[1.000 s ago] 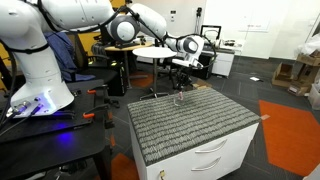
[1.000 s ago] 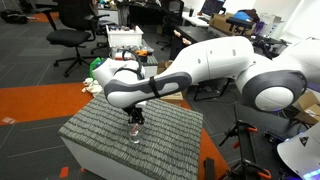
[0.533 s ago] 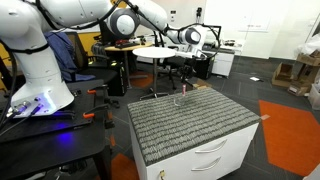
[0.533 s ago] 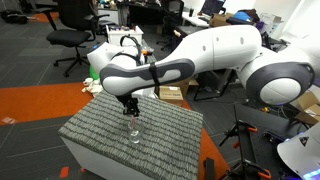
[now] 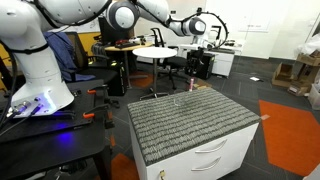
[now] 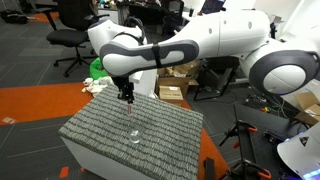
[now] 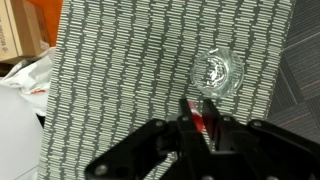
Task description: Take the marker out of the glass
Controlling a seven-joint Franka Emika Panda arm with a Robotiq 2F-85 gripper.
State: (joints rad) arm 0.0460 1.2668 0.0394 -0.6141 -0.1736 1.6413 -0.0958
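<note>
I will next lower my gripper to the left in the wrist view to release the marker [image 7: 199,124], since bare mat [image 7: 150,72] beside the glass lies below my gripper there.
The glass [image 6: 133,134] is small and clear and stands empty on the grey ribbed mat [image 6: 95,140]. It also shows in an exterior view [image 5: 180,99] and from above in the wrist view [image 7: 217,72]. My gripper [image 6: 127,96] hangs well above the glass, shut on the marker. In the wrist view the gripper [image 7: 198,118] has its two black fingers closed on the red marker [image 7: 199,124], whose tip points down toward the mat, just beside the glass.
The mat covers the top of a white drawer cabinet [image 5: 215,155]. Office chairs [image 6: 70,25], desks and cardboard boxes [image 6: 170,93] stand behind it. The robot base [image 5: 40,95] is beside the cabinet. An orange carpet patch [image 5: 290,130] lies on the floor.
My gripper has risen up and sideways from the glass with the marker in it. The marker has come out of the glass, which stays in place on the mat.
</note>
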